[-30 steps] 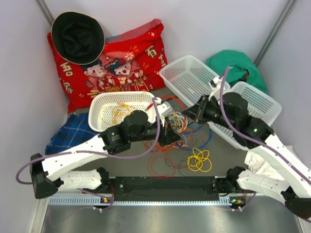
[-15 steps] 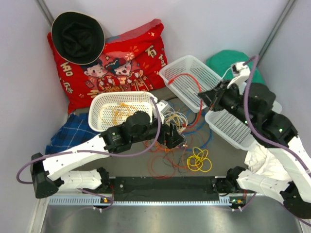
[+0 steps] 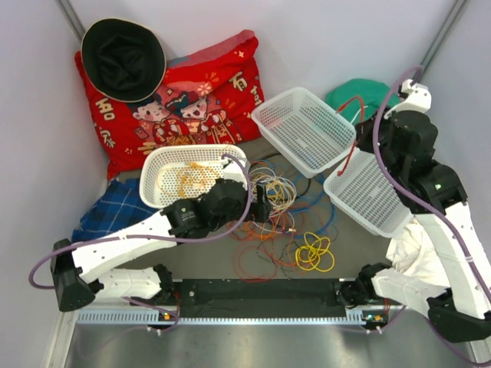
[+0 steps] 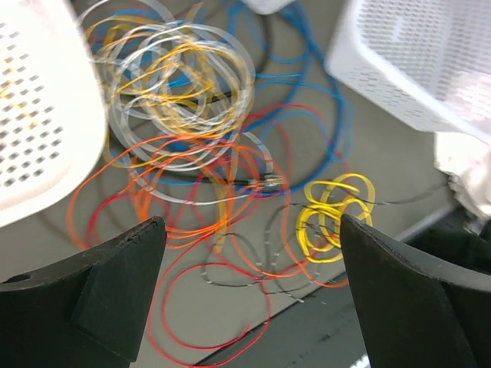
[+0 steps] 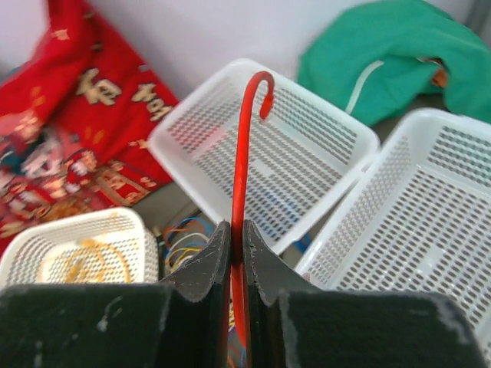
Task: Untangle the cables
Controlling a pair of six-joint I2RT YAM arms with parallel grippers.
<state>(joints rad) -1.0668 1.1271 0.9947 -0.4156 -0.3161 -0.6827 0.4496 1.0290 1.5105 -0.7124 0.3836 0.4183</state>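
Note:
My right gripper holds the red cable, which hangs clear of the pile. It should next carry the cable outward and down over the far rectangular basket (image 3: 307, 129) (image 5: 280, 165), then release it there.
The cables (image 3: 285, 201) lie in a tangled pile on the table between the baskets. They also fill the left wrist view: a grey-white and orange coil (image 4: 176, 84), blue loops (image 4: 326, 107), a yellow coil (image 4: 334, 218) and a red loop (image 4: 215, 307). My left gripper (image 4: 249, 287) hangs open above the red loop with nothing between its fingers; from above, the left gripper (image 3: 267, 207) is at the pile's left edge. My right gripper (image 5: 236, 230) is shut on one red cable (image 5: 244, 138). That red cable (image 3: 353, 149) dangles from the raised right gripper (image 3: 360, 129) over the baskets.
An oval white basket (image 3: 157, 165) with orange wire stands left of the pile. Two rectangular white baskets (image 3: 295, 126) (image 3: 368, 192) stand right of it. A red pillow (image 3: 196, 92), black hat (image 3: 123, 57), green cloth (image 3: 368, 96) and blue plaid cloth (image 3: 107, 211) line the edges.
My right gripper has lifted up and to the right, drawing the red cable out of the pile. My left gripper has opened and drawn back slightly.

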